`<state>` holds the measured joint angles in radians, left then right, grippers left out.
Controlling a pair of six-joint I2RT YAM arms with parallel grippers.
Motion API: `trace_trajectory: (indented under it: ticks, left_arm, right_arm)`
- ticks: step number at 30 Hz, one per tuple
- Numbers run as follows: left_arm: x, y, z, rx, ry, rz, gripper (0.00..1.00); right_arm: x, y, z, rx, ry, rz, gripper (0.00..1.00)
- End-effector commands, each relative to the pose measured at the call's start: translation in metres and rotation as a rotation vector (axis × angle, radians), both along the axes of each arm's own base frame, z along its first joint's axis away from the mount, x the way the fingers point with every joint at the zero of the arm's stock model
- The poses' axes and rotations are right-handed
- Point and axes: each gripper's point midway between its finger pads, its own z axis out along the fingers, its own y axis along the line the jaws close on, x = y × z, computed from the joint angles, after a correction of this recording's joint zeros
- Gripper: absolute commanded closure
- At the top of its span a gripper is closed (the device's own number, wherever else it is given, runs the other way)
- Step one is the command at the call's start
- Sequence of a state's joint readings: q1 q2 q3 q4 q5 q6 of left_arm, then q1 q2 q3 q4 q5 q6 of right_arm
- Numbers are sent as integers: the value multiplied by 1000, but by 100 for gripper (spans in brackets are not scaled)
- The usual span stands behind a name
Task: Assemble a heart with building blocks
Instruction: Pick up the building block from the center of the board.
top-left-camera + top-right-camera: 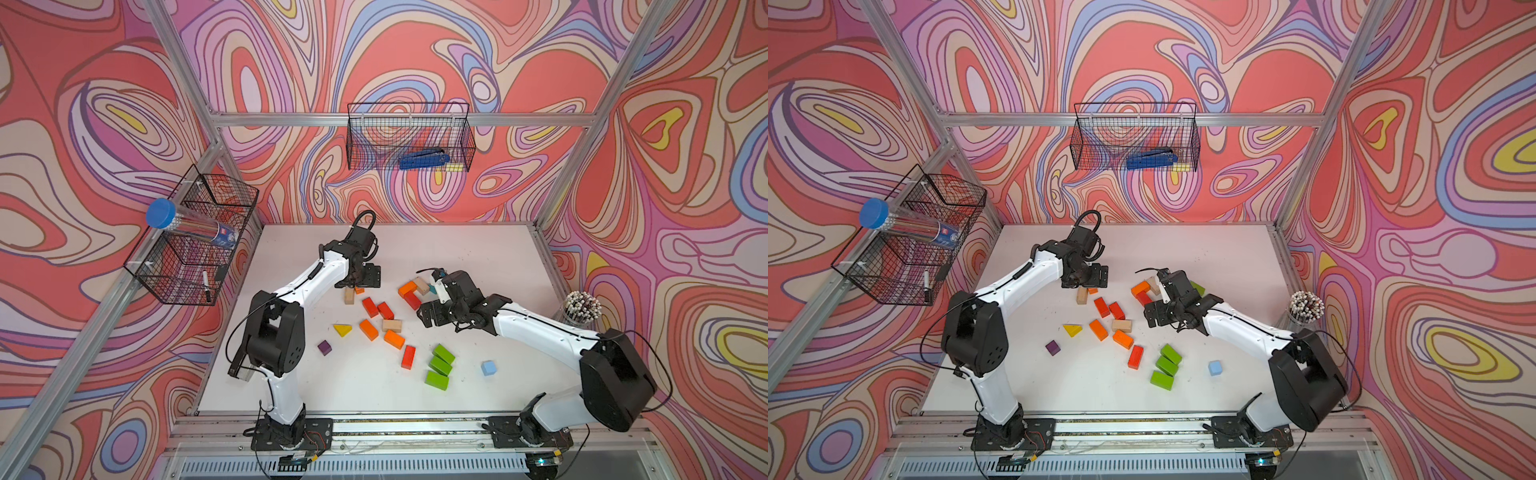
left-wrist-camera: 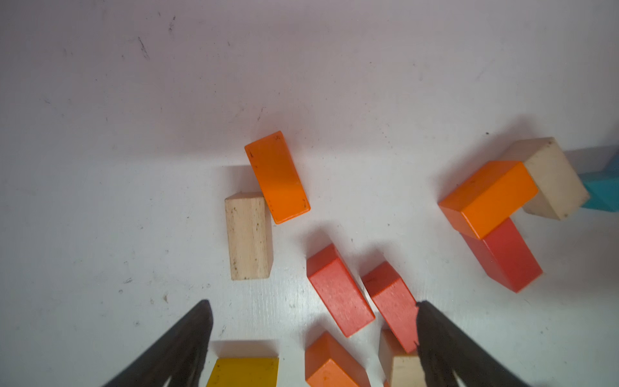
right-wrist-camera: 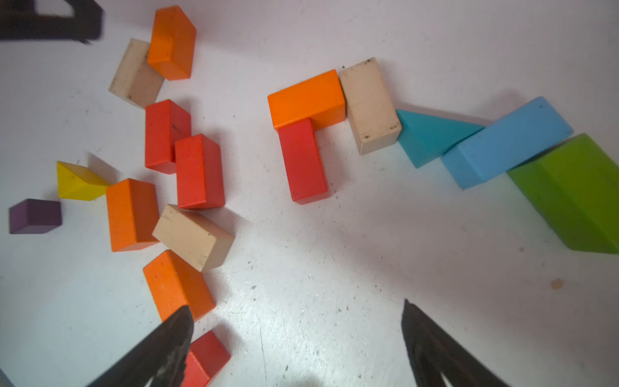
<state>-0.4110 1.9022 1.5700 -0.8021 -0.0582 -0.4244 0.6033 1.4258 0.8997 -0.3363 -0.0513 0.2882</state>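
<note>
The orange brick beside the wood brick [image 1: 359, 290] [image 2: 278, 178] is below my open fingers and farther outward. My left gripper will move outward and down next, to straddle it.
A chain of building blocks lies at mid-table: orange brick [image 3: 306, 99], red brick [image 3: 303, 160], plain wood brick [image 3: 370, 104], teal wedge [image 3: 432, 134], light blue brick [image 3: 509, 140] and green brick [image 3: 576, 191], each touching its neighbour. My right gripper [image 3: 297, 305] [image 1: 430, 318] hangs open over bare table just in front of that chain, holding nothing. Loose red bricks [image 1: 376, 308], orange bricks and wood bricks lie to its left. My left gripper [image 2: 313, 303] [image 1: 368, 277] is open and empty above the wood brick [image 2: 248, 234] and orange brick [image 2: 276, 177].
A yellow wedge [image 1: 342, 330], a purple cube [image 1: 324, 347], three green bricks [image 1: 440, 365] and a light blue cube [image 1: 488, 368] lie nearer the front. A cup of pencils [image 1: 582, 307] stands at the table's right edge. Wire baskets [image 1: 409, 137] hang on the walls.
</note>
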Motion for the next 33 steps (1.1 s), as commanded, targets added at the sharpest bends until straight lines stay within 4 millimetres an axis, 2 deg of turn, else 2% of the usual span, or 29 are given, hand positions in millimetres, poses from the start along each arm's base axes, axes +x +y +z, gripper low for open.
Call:
trace_trajectory:
  ticks: [1, 4, 8, 12, 15, 19, 24, 33]
  left_arm:
    - [9, 14, -11, 59, 29, 67, 7]
    - [22, 16, -22, 58, 40, 81, 9]
    - [38, 16, -33, 47, 31, 79, 13]
    - [49, 14, -42, 22, 30, 83, 20]
    - [55, 18, -48, 31, 30, 95, 25]
    - [56, 16, -57, 26, 45, 98, 33]
    - [55, 17, -68, 29, 56, 101, 37]
    - [56, 17, -75, 33, 50, 92, 57]
  right_arm:
    - [6, -12, 22, 27, -59, -97, 2]
    - [-1, -18, 27, 18, -55, -99, 2]
    - [-12, -10, 31, 61, -86, -7, 2]
    - [-12, -19, 25, 3, -39, -51, 2]
    - [-12, -19, 24, -1, -16, -64, 2]
    - [-12, -18, 27, 7, -23, -56, 2]
    - [-11, -25, 31, -9, -41, -83, 2]
    - [-18, -33, 36, -8, -56, -102, 2]
